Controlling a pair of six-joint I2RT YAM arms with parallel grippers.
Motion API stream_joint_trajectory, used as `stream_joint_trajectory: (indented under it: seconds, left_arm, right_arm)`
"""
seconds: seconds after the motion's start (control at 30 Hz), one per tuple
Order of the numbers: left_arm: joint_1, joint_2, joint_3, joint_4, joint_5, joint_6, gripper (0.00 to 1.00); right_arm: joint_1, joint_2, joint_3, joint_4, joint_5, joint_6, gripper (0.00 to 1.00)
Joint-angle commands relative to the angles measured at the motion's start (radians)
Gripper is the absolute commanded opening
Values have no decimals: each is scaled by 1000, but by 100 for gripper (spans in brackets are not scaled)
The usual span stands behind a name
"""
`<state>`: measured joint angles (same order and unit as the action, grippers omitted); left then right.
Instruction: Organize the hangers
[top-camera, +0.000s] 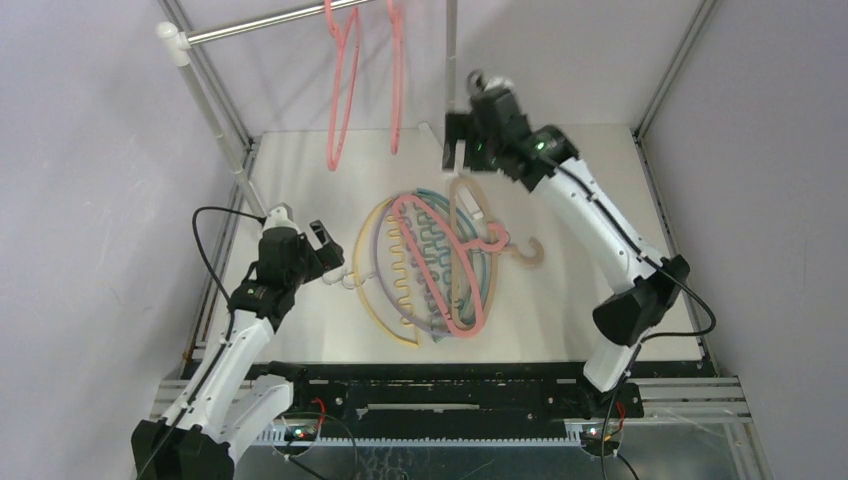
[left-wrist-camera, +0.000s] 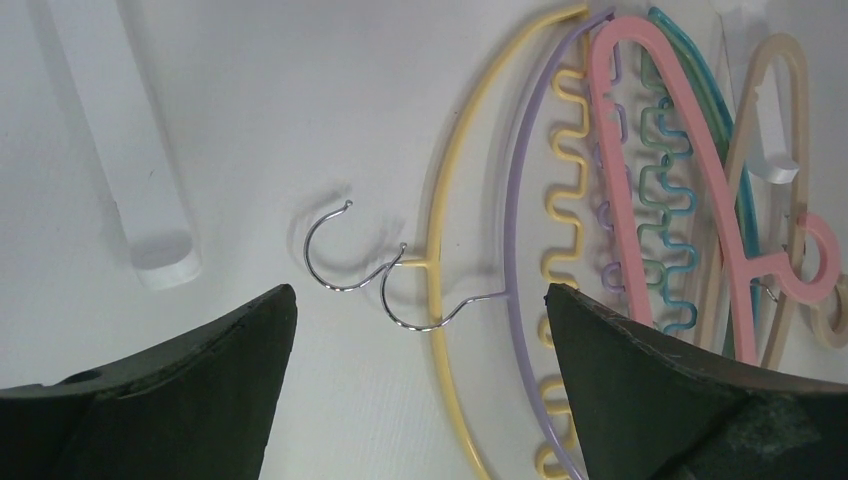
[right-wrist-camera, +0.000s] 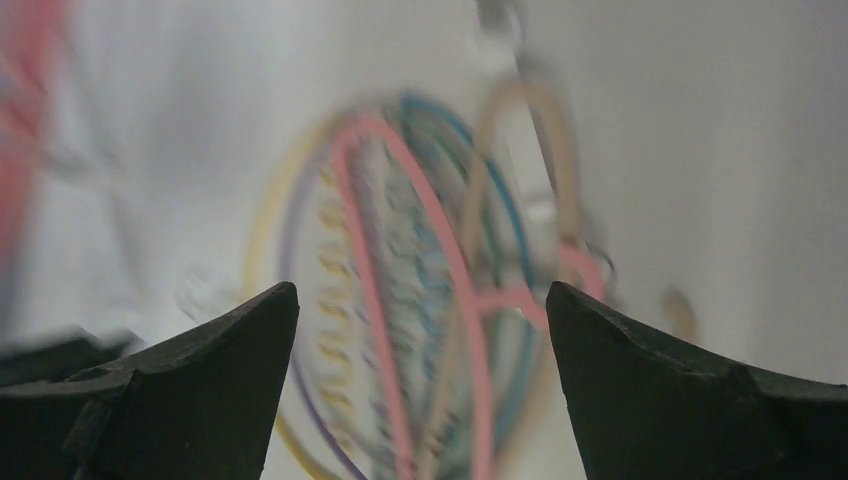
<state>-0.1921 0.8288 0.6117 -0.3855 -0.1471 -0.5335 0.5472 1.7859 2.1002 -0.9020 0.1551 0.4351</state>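
The pink hanger is on top of the pile, so my right gripper will move back and down onto its hook-side arm (top-camera: 477, 290) (right-wrist-camera: 481, 390), between the hanger's hook and its near end.
Several hangers lie piled in the middle of the table (top-camera: 300, 320): yellow (top-camera: 368, 290), lavender (top-camera: 378, 240), pink (top-camera: 455, 270), teal (top-camera: 430, 195) and tan (top-camera: 525, 255). Two more pink hangers (top-camera: 345, 80) hang from the silver rail (top-camera: 270, 22). My left gripper (top-camera: 335, 252) stands open just left of the pile. In the left wrist view the left gripper (left-wrist-camera: 418, 295) holds nothing, and the yellow hanger (left-wrist-camera: 445, 180), the lavender hanger (left-wrist-camera: 515, 200) and their wire hooks (left-wrist-camera: 330, 250) lie below its jaws. My right gripper (top-camera: 457, 150) is raised at the back, open and empty; its blurred view shows the right gripper (right-wrist-camera: 420, 290) above the pile's pink hanger (right-wrist-camera: 440, 230).
The rack's white post (top-camera: 215, 110) rises at the back left, and its foot (left-wrist-camera: 130, 150) shows in the left wrist view. A vertical metal frame bar (top-camera: 451, 50) stands just behind the right gripper. Walls close in the table on three sides.
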Motion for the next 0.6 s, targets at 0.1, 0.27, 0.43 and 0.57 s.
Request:
stream_joint_trajectory:
  seconds: [0.1,0.27,0.43,0.57]
  left_arm:
    - [14,43,71,37,8,36,99]
    - [13,55,59,40,12,34,100]
    - [14,66,42,49,9,29,99]
    - [14,84,42,54,13,19,100]
  right_arm:
    - [73,-233,-468,-92,110,-111,98]
    - [40,-412,-831,48,-131,-73,86]
    - [56,-463,-1039,172,-335,-92,81]
    - [52,-502,-1171,335,-441,-39,76]
